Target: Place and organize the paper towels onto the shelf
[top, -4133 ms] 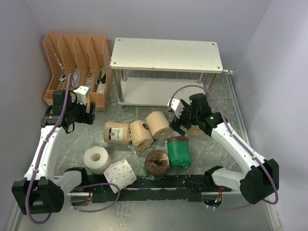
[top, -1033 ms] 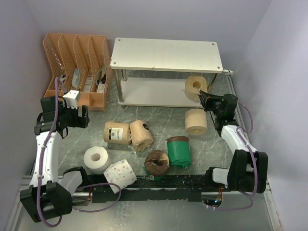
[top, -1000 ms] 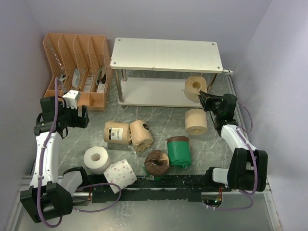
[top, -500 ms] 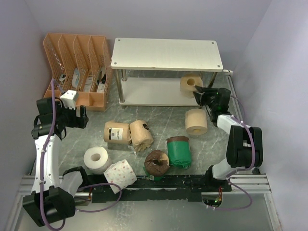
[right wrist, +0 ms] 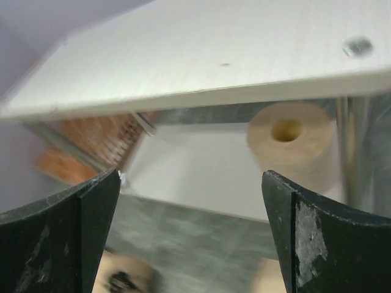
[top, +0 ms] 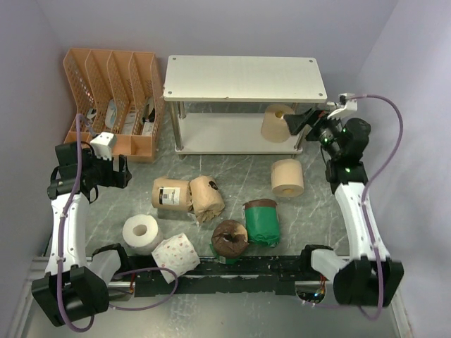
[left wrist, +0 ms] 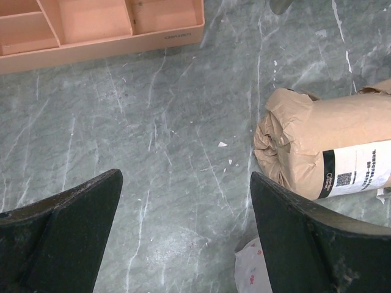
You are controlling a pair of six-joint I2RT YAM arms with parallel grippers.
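My right gripper moves down and back onto the table roll's wall-facing side (top: 299, 177) next, clear of other rolls. The table's bare tan roll lies below and back from my right gripper.
The shelf (top: 245, 79) stands at the back middle. One bare tan roll (top: 275, 124) stands on the lower board's right end; it also shows in the right wrist view (right wrist: 292, 141). My right gripper (top: 301, 120) is open and empty just right of it, apart from it (right wrist: 190, 213). Another bare tan roll (top: 287, 177) lies on its side on the table. Two tan-wrapped rolls (top: 171, 193) (top: 206, 196), a white roll (top: 141, 232), a dotted roll (top: 176, 255) and two green rolls (top: 261, 221) (top: 230, 239) lie in the middle. My left gripper (top: 121, 171) is open over bare table (left wrist: 183, 232), left of a tan-wrapped roll (left wrist: 324, 146).
An orange slotted file organizer (top: 113, 98) stands at the back left, its base in the left wrist view (left wrist: 104, 30). The dotted roll's edge (left wrist: 253, 273) shows by my left gripper's right finger. Walls close the left, back and right sides.
My right gripper carried the bare tan roll onto the lower board, let it go and drew back and up. The left arm has barely moved.
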